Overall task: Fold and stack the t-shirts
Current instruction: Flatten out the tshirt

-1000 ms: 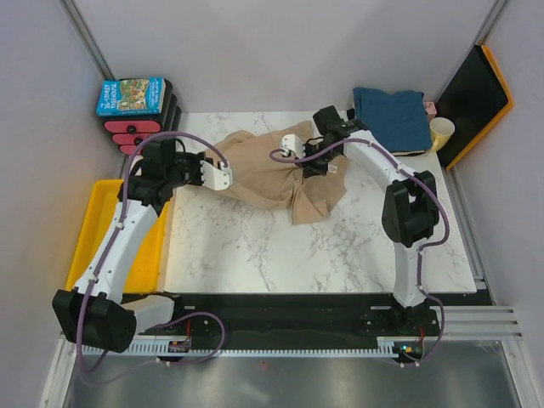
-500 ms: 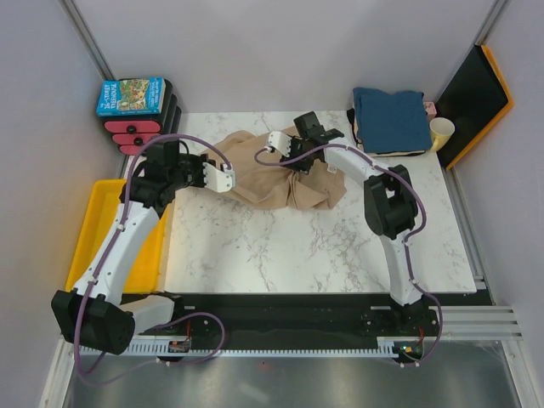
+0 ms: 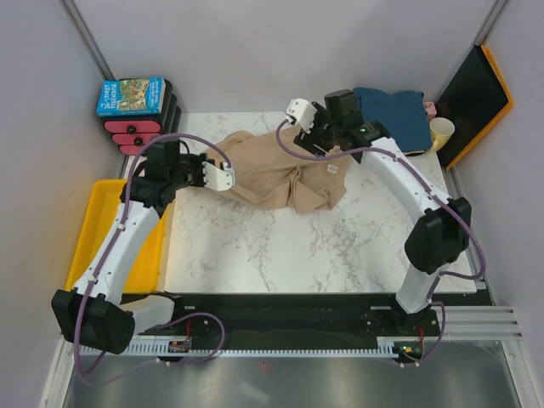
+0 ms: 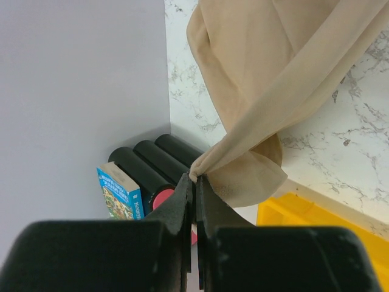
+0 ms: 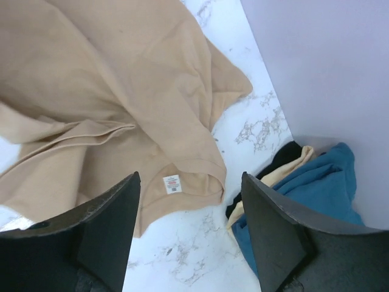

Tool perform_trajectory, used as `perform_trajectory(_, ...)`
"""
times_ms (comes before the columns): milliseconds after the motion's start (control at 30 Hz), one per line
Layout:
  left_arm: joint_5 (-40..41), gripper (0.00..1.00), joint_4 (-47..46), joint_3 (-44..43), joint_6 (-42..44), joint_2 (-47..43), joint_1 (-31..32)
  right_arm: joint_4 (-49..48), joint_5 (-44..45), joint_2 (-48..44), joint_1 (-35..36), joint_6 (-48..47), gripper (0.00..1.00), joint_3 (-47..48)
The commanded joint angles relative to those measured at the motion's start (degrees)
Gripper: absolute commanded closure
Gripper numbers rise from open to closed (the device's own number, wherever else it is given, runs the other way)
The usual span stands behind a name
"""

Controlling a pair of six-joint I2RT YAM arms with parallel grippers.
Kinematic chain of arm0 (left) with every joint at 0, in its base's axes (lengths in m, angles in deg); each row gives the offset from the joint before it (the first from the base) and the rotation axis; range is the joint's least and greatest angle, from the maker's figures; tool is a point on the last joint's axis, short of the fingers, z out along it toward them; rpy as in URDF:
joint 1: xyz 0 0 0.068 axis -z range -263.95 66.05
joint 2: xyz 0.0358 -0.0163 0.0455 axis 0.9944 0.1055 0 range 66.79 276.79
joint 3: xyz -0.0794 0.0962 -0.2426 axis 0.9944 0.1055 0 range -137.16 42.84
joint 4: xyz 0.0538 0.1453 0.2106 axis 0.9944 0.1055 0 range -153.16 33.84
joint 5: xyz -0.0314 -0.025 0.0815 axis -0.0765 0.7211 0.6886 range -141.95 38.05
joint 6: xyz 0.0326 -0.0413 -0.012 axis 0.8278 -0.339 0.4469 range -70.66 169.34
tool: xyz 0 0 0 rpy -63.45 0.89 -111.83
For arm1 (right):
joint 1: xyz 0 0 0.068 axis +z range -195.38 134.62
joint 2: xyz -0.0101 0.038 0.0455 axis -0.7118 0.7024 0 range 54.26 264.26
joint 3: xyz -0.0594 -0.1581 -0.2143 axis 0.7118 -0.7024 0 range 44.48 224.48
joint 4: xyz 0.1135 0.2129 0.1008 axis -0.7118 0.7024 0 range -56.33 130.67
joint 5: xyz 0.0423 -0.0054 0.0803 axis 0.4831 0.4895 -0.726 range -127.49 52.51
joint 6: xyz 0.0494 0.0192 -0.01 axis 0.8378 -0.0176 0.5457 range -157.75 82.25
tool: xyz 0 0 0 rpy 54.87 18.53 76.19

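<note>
My right gripper moves back and down onto the near corner of the tan t-shirt next, since that corner lies loose at the end of a crease.
A large tan t-shirt (image 3: 272,174) lies crumpled on the marble table, its small white label (image 5: 172,184) facing up near the collar. My left gripper (image 3: 223,177) is shut on the shirt's left edge, and the cloth hangs from its tips (image 4: 196,176). My right gripper (image 3: 304,119) hovers open above the shirt's far right part with nothing between its fingers (image 5: 189,179). At the back right is a folded stack with a teal-blue t-shirt (image 3: 393,115) on top. The right wrist view shows the teal one (image 5: 316,194) over a cream one (image 5: 285,171) and a dark one (image 5: 275,165).
A blue picture-covered book (image 3: 130,95) rests on black and red drawers (image 3: 140,129) at the back left. A yellow bin (image 3: 98,229) sits off the table's left edge. A pale yellow cup (image 3: 441,132) and a black-orange board (image 3: 476,93) stand at the back right.
My right gripper has opened, let go of the tan shirt and lifted away toward the back. The shirt has dropped and spread flatter. My left gripper keeps its hold.
</note>
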Motion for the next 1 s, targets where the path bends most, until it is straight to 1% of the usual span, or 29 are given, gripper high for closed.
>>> perform_trajectory(0, 0.3, 0.98, -0.9, -0.3, -2.0, 0.1, 0.3, 8.0, -10.2, -5.8, 1.7, 1.9, 0.27, -9.9)
perform_trajectory(33, 0.2, 0.98, -1.0, -0.3, -2.0, 0.1, 0.3, 6.4, -10.1, -7.1, 2.7, 1.8, 0.27, -12.8)
perform_trajectory(67, 0.2, 0.98, -1.1, -0.4, -2.0, 0.3, 0.3, 5.4, -9.8, -8.7, 3.6, 1.8, 0.27, -17.9)
perform_trajectory(167, 0.1, 0.98, -1.2, -0.6, -2.1, 0.4, 0.3, -0.2, -8.8, -10.7, 5.9, 2.6, 0.27, -25.2)
perform_trajectory(300, -0.1, 0.98, -1.3, -1.0, -1.7, 0.5, 0.3, -5.7, -7.9, -11.2, 8.7, 5.7, 0.28, -30.0)
perform_trajectory(367, -0.1, 0.98, -1.2, -1.2, -1.3, 0.5, 0.3, -10.3, -4.8, -11.9, 10.3, 6.6, 0.27, -33.8)
perform_trajectory(400, 0.0, 0.98, -1.2, -1.4, -1.3, 0.6, 0.3, -11.8, -3.6, -12.2, 12.1, 6.6, 0.26, -35.1)
perform_trajectory(467, 0.0, 0.98, -1.2, -1.7, -1.5, 0.6, 0.3, -14.8, -0.7, -12.4, 13.1, 6.9, 0.26, -37.5)
perform_trajectory(667, 0.3, 0.98, -1.3, -1.5, -1.9, -0.1, 0.4, -22.0, 6.2, -11.3, 14.8, 9.0, 0.24, -41.9)
perform_trajectory(800, 0.8, 0.98, -1.3, -1.4, -2.6, -0.7, 0.6, -25.6, 10.9, -10.2, 15.2, 9.1, 0.25, -42.9)
perform_trajectory(967, 1.5, 0.98, -1.2, -0.9, -3.1, -1.3, 0.8, -26.7, 9.8, -8.0, 15.3, 9.0, 0.28, -42.7)
